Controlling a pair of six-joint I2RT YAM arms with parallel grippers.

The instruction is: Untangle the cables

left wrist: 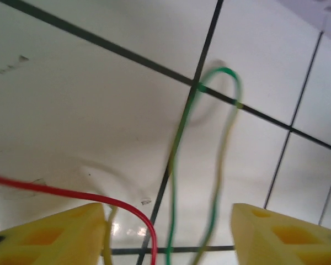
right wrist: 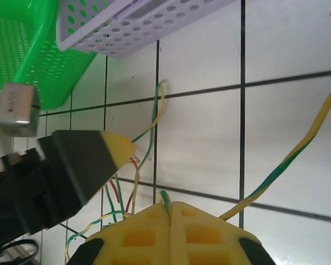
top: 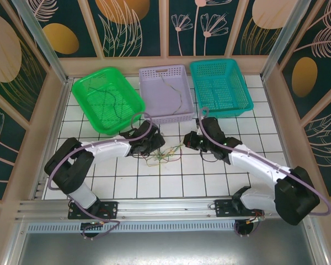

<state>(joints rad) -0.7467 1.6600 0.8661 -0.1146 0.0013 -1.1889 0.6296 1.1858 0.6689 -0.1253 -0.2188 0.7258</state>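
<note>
My right gripper moves away from the tangle over the bare tiles next and releases the green-yellow wire (right wrist: 289, 157), as they lie beside that gripper, opposite the tangle.
A loose tangle of the cables (top: 164, 154), thin green, yellow and red wires, lies on the white tiled table between my two grippers. My left gripper (top: 156, 144) hangs low over its left side and is open. Between its yellow fingers (left wrist: 55, 237) run a red wire (left wrist: 71, 193) and a green loop (left wrist: 172, 187), neither pinched. My right gripper (right wrist: 171, 205) is shut on a green-yellow wire (right wrist: 289, 157), which trails off to the right. The left gripper's yellow fingertip (right wrist: 113, 149) sits close by, over the tangle.
Three baskets stand along the back: a green one (top: 94, 94) holding dark wires (top: 113, 104), a lilac one (top: 163, 69) with one thin wire (top: 178, 94), and a teal one (top: 220, 88). Frame walls close in both sides.
</note>
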